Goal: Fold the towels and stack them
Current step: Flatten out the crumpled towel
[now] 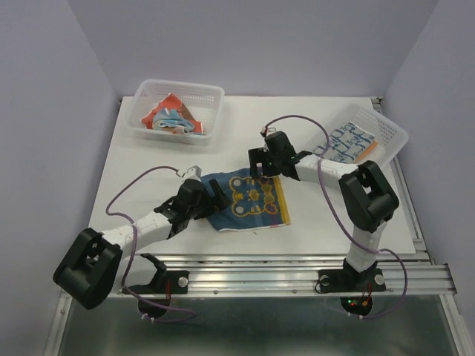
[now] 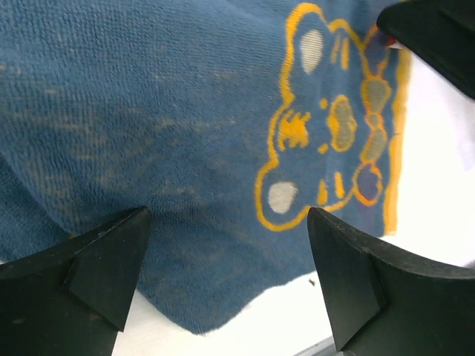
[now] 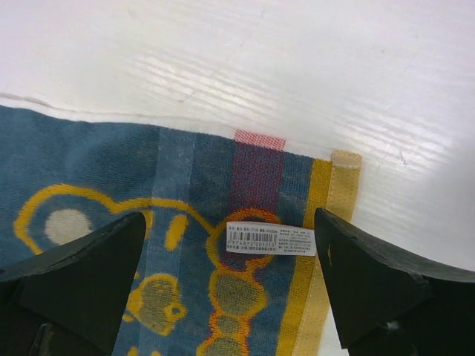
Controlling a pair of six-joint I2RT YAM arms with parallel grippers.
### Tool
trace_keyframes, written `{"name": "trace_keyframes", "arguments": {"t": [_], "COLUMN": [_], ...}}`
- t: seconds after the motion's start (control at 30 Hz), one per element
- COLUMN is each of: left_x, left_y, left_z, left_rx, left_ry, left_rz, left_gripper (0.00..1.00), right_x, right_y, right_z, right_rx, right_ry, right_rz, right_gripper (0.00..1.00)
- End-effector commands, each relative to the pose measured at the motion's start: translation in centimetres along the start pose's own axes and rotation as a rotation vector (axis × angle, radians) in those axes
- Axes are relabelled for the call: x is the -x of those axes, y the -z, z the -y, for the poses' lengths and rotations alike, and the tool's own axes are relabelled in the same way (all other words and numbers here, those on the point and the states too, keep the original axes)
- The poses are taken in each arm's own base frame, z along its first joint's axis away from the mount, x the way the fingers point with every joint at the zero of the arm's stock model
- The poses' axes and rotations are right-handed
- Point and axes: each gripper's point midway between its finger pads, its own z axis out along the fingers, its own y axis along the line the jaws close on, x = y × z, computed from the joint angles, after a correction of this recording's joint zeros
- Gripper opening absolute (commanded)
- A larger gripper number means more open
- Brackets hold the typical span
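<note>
The yellow corner by the label lies below my right gripper and to its right in the wrist view, so I will shift that way and lower onto it.
A navy towel with a yellow bear [image 1: 251,200] lies spread flat mid-table. My left gripper [image 1: 220,194] hovers open over its near-left corner; the left wrist view shows blue cloth [image 2: 185,111] between the wide-apart fingers [image 2: 96,274]. My right gripper [image 1: 260,169] stands open over the towel's far edge, where the right wrist view shows the yellow border and a white label [image 3: 271,239] between the fingers [image 3: 371,289]. Neither gripper holds anything. More towels, orange and light blue [image 1: 172,116], lie bunched in the left basket. A white towel with blue print [image 1: 350,142] lies in the right basket.
A white lattice basket [image 1: 178,84] stands at the back left and another [image 1: 386,122] at the back right. Bare white table [image 1: 148,159] surrounds the towel. A metal rail [image 1: 297,271] runs along the near edge.
</note>
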Motion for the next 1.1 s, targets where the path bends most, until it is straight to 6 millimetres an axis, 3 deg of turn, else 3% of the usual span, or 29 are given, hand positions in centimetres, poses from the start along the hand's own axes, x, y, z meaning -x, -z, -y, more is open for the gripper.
{"name": "trace_keyframes", "arguments": {"t": [0.0,0.1,0.17,0.2,0.23,0.37,0.47,0.53,0.6,0.7,0.73,0.77,0.9,1.0,1.03,1.07], "left_x": [2.1,3.1,4.7,5.0,6.4,7.8,10.0,10.1,10.3,9.2,8.8,8.2,4.5,1.0,-0.9,-2.0], "left_y": [-1.6,-2.8,-3.4,-4.2,-4.5,-6.5,-8.4,-8.5,-7.9,-5.8,-5.1,-3.6,0.2,2.8,4.1,4.5], "left_z": [1.0,1.8,3.0,2.2,3.7,5.4,7.2,7.8,8.6,9.0,8.9,8.6,8.3,9.4,10.4,10.2], "left_rx": [0.018,0.023,0.012,0.053,0.034,0.012,0.018,-0.002,-0.034,-0.081,-0.086,-0.099,-0.134,-0.189,-0.234,-0.229], "left_ry": [-0.018,-0.045,-0.075,-0.075,-0.089,-0.194,-0.237,-0.263,-0.285,-0.293,-0.292,-0.287,-0.26,-0.279,-0.305,-0.321], "left_rz": [0.059,0.063,0.096,0.095,0.11,0.104,0.108,0.093,0.097,0.086,0.086,0.093,0.075,0.044,0.017,-0.006], "left_gripper": [0.99,0.99,0.99,0.99,0.99,0.99,0.99,0.99,0.99,0.99,0.99,0.99,0.99,0.99,0.99,0.99], "right_x": [-0.5,-1.6,-4.4,-4.6,-7.4,-11.9,-13.2,-12.9,-12.1,-9.1,-9.0,-8.0,-7.8,-8.6,-8.7,-8.8], "right_y": [-0.8,0.2,0.8,1.7,2.3,5.0,7.3,8.9,9.7,11.2,11.6,12.2,12.8,12.3,12.2,12.0], "right_z": [-0.4,-0.4,0.0,0.0,-0.3,-1.1,-3.4,-5.3,-5.4,-3.8,-3.2,-2.6,0.9,3.2,3.5,3.8], "right_rx": [0.016,0.029,0.034,0.039,0.076,0.12,0.174,0.222,0.212,0.114,0.084,0.051,-0.118,-0.228,-0.239,-0.247], "right_ry": [-0.016,-0.053,-0.098,-0.121,-0.144,-0.184,-0.172,-0.127,-0.135,-0.188,-0.199,-0.212,-0.27,-0.266,-0.275,-0.281], "right_rz": [-0.01,-0.011,-0.053,-0.045,-0.097,-0.15,-0.143,-0.114,-0.076,0.041,0.047,0.093,0.153,0.13,0.12,0.116], "right_gripper": [1.0,1.0,1.0,1.0,1.0,1.0,1.0,1.0,1.0,1.0,1.0,1.0,1.0,1.0,1.0,1.0]}}
